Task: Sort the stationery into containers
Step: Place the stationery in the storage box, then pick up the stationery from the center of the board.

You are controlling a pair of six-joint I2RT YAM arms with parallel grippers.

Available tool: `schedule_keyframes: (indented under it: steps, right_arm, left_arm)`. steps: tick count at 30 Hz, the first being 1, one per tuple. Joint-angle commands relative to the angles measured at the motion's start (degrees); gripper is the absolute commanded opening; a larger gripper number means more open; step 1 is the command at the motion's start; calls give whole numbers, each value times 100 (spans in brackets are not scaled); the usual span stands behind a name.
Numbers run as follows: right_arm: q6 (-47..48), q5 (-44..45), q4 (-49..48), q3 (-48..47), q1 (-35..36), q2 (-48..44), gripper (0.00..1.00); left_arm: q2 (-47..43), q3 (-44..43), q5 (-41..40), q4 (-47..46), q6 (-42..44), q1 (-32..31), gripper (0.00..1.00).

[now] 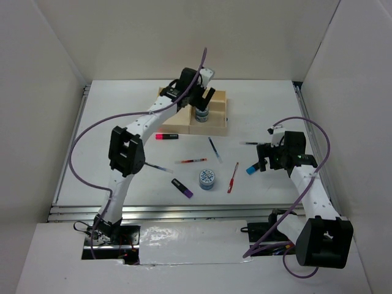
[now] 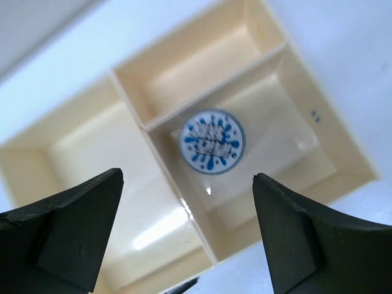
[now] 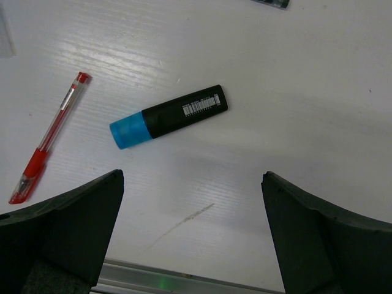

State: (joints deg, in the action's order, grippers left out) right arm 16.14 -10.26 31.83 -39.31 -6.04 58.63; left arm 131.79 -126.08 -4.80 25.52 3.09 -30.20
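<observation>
The left gripper moves back from the tray point(image 1: 215, 125) next and down onto the round blue-white jar on the tabletop, since the jar's match already stands in the tray.
The beige wooden tray point(image 1: 215, 125) sits at the back centre. My left gripper point(image 1: 199, 98) hovers over it, open and empty. In the left wrist view my left gripper point(image 2: 187, 177) is above the tray's divider point(image 2: 202, 94), and one blue-white lidded jar point(image 2: 212, 141) stands in a compartment. A second lidded jar point(image 1: 207, 179) stands on the table. My right gripper point(image 1: 264, 160) is open and empty just above a black highlighter with a blue end point(image 3: 168, 116). In the right wrist view my right gripper point(image 3: 192, 176) has a red pen point(image 3: 49, 138) to its left.
Loose on the table: a pink-ended highlighter point(image 1: 166, 136), a purple-ended highlighter point(image 1: 182, 188), a red pen point(image 1: 191, 161), a blue pen point(image 1: 215, 150), a pen by the left arm point(image 1: 158, 167) and a dark pen point(image 1: 250, 143). White walls enclose the table.
</observation>
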Motion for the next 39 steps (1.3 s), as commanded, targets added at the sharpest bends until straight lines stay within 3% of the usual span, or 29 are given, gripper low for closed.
schedule_keyframes:
  steps: [1, 3, 6, 8, 11, 13, 15, 21, 30, 39]
  right_arm:
    - [47, -90, 25, -77, -64, -124, 100]
    - [56, -99, 16, -51, -99, -203, 100]
    - [82, -169, 33, -42, -186, -282, 100]
    - [100, -230, 59, -51, -230, -308, 100]
    - [117, -292, 86, -68, -283, -308, 100]
    - [144, -327, 121, -68, -292, -317, 100]
    - [144, -354, 130, -77, -327, -317, 100]
    - [144, -380, 148, -103, -362, -274, 100]
    - [152, -398, 156, -94, -415, -273, 100]
    - [170, -424, 183, -94, -459, -238, 100]
  left_arm:
    - [-1110, -136, -249, -338, 51, -4, 99]
    - [-1601, 179, 135, -180, 147, 14, 96]
    - [-2454, 1258, 1470, 93, 648, -30, 83]
    - [-2910, 1978, 2050, 531, 919, -109, 82]
    - [-3193, 2876, 2604, 1086, 1148, -188, 84]
    - [-3369, 3603, 3203, 1236, 1307, -197, 98]
    - [-3545, 4089, 3380, 1105, 1334, -328, 99]
    - [-3810, 5294, 2441, 446, 1378, -1154, 99]
    - [-3204, 5594, 2141, -116, 1422, -1867, 99]
    - [-2799, 5340, 1948, -337, 1378, -1990, 99]
